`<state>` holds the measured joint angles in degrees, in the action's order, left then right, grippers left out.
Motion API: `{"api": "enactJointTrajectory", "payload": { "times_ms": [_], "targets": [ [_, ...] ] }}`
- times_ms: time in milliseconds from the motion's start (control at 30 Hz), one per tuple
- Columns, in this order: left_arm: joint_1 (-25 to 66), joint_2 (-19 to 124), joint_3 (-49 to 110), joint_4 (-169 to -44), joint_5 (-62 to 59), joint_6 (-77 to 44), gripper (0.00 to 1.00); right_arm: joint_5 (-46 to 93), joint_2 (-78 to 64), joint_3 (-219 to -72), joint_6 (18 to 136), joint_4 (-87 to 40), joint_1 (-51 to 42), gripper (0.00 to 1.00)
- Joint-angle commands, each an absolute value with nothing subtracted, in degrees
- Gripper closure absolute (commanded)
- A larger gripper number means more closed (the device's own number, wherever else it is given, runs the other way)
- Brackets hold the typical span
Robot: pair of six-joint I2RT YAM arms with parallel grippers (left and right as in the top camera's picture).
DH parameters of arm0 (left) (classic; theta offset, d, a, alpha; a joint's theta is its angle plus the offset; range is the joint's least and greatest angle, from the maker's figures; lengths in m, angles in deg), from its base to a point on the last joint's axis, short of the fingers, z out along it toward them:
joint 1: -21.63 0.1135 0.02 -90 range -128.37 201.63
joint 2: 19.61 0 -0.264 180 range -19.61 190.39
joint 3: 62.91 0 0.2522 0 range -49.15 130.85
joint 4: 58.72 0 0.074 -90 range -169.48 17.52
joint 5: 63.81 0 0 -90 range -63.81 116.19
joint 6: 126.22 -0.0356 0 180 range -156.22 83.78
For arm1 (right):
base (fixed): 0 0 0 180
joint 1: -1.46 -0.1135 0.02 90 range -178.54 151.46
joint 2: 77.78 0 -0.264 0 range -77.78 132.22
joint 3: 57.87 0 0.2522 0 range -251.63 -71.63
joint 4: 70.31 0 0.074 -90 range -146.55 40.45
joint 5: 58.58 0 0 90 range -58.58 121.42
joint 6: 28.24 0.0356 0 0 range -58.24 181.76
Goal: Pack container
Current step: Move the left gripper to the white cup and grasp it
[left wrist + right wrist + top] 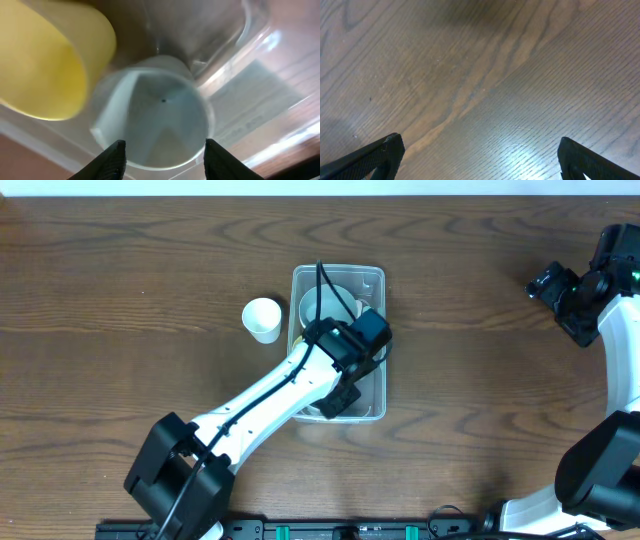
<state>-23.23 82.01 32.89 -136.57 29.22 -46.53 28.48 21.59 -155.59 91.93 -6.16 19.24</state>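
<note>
This cup stands unpacked, so my left gripper lifts and swings outward next, then lowers to the white cup's rim on the side away from the container.
The clear container (372,278) stands at the table's middle, with my left arm reaching into it from the near left. My left gripper (362,340) hangs over its inside. In the left wrist view my left gripper (164,146) is open, its fingers (116,157) apart on either side of a grey-blue cup (160,110) that lies just below in the container (250,35). A yellow cup (45,65) lies next to that cup. A grey-blue bowl (322,302) shows in the container's far end. My right gripper (556,288) is open at the far right, over bare wood (480,90).
A white cup (262,318) stands upright on the table just left of the container. The right arm's base (600,470) fills the near right corner. The left arm's base (175,475) sits at the front edge.
</note>
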Motion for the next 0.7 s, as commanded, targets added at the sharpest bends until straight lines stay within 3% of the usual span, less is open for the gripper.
{"api": "enactJointTrajectory", "payload": {
  "times_ms": [0, 133, 300, 500, 667],
  "targets": [
    [-23.0, 77.4, 38.5, -136.6, 30.7, -45.7, 0.49, 29.1, 21.7, -156.3, 92.6, -6.0, 19.4, 0.01],
    [-20.1, 73.4, 42.5, -135.5, 37.3, -41.5, 0.47, 29.1, 21.7, -156.3, 92.6, -6.0, 19.4, 0.01],
    [-10.0, 70.9, 42.7, -130.5, 38.9, -35.7, 0.47, 29.1, 21.7, -156.3, 92.6, -6.0, 19.4, 0.01],
    [2.4, 73.7, 42.6, -125.2, 32.4, -33.7, 0.48, 29.1, 21.7, -156.3, 92.6, -6.0, 19.4, 0.01],
    [7.5, 77.1, 42.6, -123.8, 29.2, -33.3, 0.51, 29.1, 21.7, -156.3, 92.6, -6.0, 19.4, 0.01]
  ]
}}
